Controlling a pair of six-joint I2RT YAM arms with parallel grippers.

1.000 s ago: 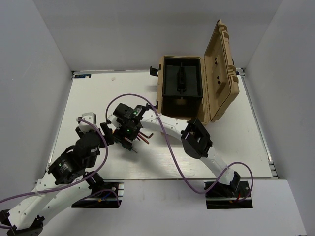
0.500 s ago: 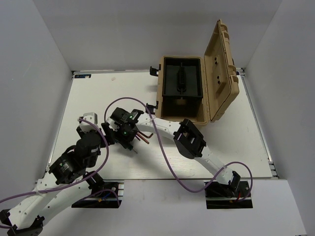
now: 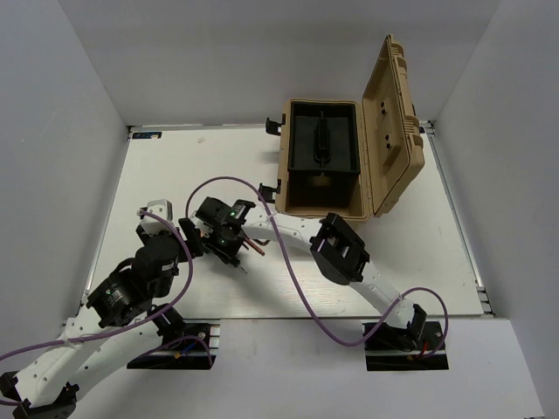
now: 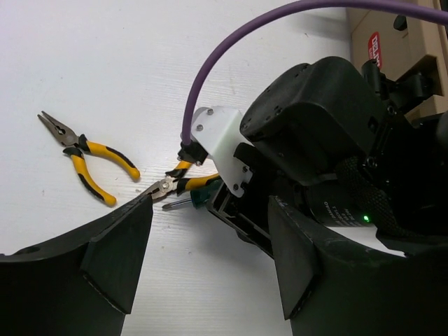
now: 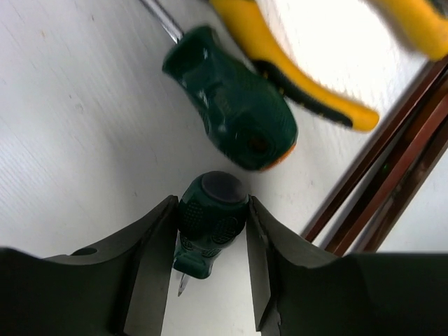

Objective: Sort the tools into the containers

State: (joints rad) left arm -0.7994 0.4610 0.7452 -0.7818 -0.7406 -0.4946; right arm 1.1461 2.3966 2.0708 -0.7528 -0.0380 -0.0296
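Observation:
I need to lift my right gripper next and move it outward, to the right in the top view, over the black tray's lid side (image 3: 343, 140) to release, because that part of the tray is empty.
My right gripper (image 5: 211, 210) is shut on a short green-handled screwdriver (image 5: 208, 234) that lies on the white table; both jaws press its handle. A larger green screwdriver (image 5: 234, 112), a yellow pliers handle (image 5: 294, 77) and dark-red hex keys (image 5: 392, 175) lie just beyond it. In the top view the right gripper (image 3: 224, 246) is low over this pile, with hex keys (image 3: 258, 247) beside it. My left gripper (image 4: 210, 273) is open and empty, close to the left of the right wrist. A separate pair of yellow-handled pliers (image 4: 87, 157) lies alone further left.
A tan toolbox (image 3: 384, 148) stands open at the back with a black tray inside (image 3: 321, 147). A second pair of pliers (image 4: 175, 185) and a screwdriver tip (image 4: 183, 203) peek out under the right wrist. Purple cables loop over both arms.
My right gripper has shifted slightly left and down onto the tool pile. The left arm has barely moved.

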